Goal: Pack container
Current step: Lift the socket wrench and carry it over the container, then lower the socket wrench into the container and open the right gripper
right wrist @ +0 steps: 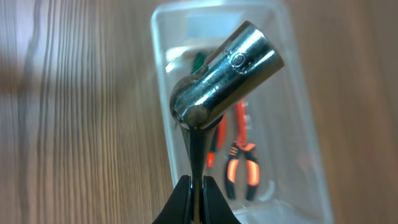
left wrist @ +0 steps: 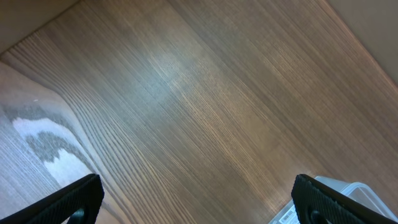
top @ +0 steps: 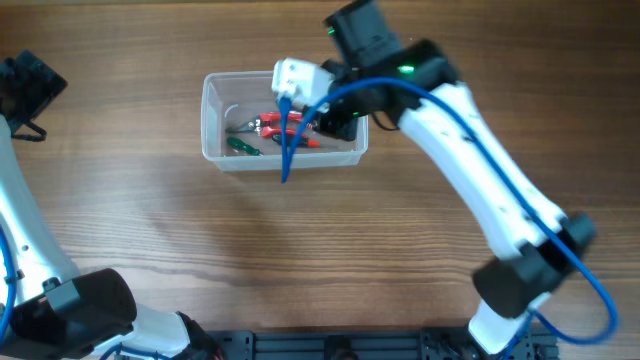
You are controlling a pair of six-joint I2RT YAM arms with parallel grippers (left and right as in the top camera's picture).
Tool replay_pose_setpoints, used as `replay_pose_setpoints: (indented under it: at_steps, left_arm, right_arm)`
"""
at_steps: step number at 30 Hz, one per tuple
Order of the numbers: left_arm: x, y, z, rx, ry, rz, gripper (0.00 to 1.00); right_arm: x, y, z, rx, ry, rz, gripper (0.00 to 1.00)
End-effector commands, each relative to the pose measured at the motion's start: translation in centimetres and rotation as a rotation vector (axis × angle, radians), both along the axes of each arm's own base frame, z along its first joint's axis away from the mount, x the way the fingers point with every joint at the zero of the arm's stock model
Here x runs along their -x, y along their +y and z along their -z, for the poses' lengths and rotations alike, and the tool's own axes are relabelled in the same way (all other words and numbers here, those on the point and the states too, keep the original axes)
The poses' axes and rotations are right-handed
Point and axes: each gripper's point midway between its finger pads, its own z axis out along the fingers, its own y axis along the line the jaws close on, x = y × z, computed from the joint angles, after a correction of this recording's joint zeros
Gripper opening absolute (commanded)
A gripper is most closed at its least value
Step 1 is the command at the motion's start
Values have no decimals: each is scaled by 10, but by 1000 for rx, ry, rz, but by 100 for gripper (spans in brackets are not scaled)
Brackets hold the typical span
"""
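The robot's right gripper needs to lower the chrome tool into the container next, onto its bare bottom between the pliers [top: 287, 124] and the container's near side.
The container [top: 214, 118] is a clear plastic bin at the table's back centre. It holds red-handled pliers [top: 287, 124] and a green-handled tool [top: 241, 146]. My right gripper [right wrist: 198, 182] is shut on the thin shank of a chrome socket-headed tool [right wrist: 225, 73] and holds it above the container [right wrist: 163, 127], just inside its left wall as the right wrist view shows it. The pliers [right wrist: 240, 168] and the green handle [right wrist: 197, 60] show below it. In the overhead view the right gripper [top: 333, 118] hovers over the bin's right part. My left gripper [left wrist: 202, 208] is open and empty above bare table.
The left arm [top: 28, 85] is at the far back left, away from the bin. A blue cable [top: 286, 150] hangs across the bin's front wall. A pale plastic corner with a label [left wrist: 351, 194] shows at the lower right of the left wrist view.
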Motion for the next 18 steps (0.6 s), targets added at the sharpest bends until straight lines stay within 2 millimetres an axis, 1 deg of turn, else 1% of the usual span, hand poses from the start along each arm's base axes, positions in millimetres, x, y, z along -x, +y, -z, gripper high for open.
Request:
replay_pose_setpoints:
  at_steps: [1, 3, 5, 7, 9, 12, 16, 17, 18]
  left_arm:
    - [0, 1, 0, 1, 2, 13, 100]
    - [0, 1, 0, 1, 2, 13, 100]
    - [0, 1, 0, 1, 2, 13, 100]
    - [0, 1, 0, 1, 2, 13, 100]
    - [0, 1, 0, 1, 2, 13, 100]
    - [0, 1, 0, 1, 2, 13, 100]
    - [0, 1, 0, 1, 2, 13, 100]
    - [0, 1, 0, 1, 2, 13, 100]
    - [0, 1, 0, 1, 2, 13, 100]
  right_arm:
    - [-2, 11, 59, 79, 34, -187, 4]
    - [-12, 4, 92, 164, 57, -171, 4]
    - [-19, -5, 117, 248, 68, -149, 4]
    - [-25, -11, 137, 308, 79, -140, 4]
    - [-27, -13, 155, 338, 91, -154, 4]
    - [-28, -11, 168, 344, 105, -157, 4]
    - [-33, -6, 168, 332, 87, -147, 6]
    - [-35, -5, 167, 327, 85, -126, 23]
    - [-39, -4, 165, 321, 84, -81, 45]
